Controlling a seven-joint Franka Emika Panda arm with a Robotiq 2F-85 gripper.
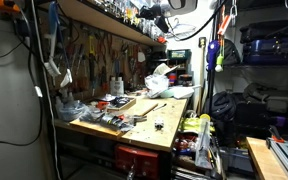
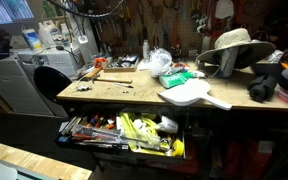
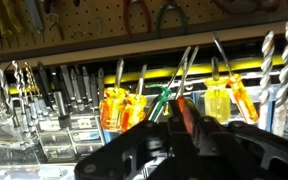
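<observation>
My gripper moves toward the yellow rack point(image 3: 199, 71) between the green and yellow handles next and releases the orange handle. That part stands open for the orange screwdriver's stem.
In the wrist view my gripper point(image 3: 181, 128) fills the bottom of the picture as black fingers. They are closed around the orange-red handle of a screwdriver point(image 3: 183, 110), whose metal shaft rises to a yellow rack on the wall. Beside it hang a green-handled screwdriver point(image 3: 162, 100), orange-handled ones point(image 3: 119, 108) to the left and yellow-handled ones point(image 3: 216, 100) to the right. In the first exterior view the gripper is seen high above the bench; the second does not show it.
Pliers point(image 3: 136, 15) hang on a pegboard above the rack, and drill bits point(image 3: 268, 60) stand to the right. Below is a wooden workbench point(image 1: 169, 125) with tools, a white bag point(image 1: 159, 78) and a hat point(image 2: 234, 45). A drawer of tools point(image 2: 124, 130) stands open.
</observation>
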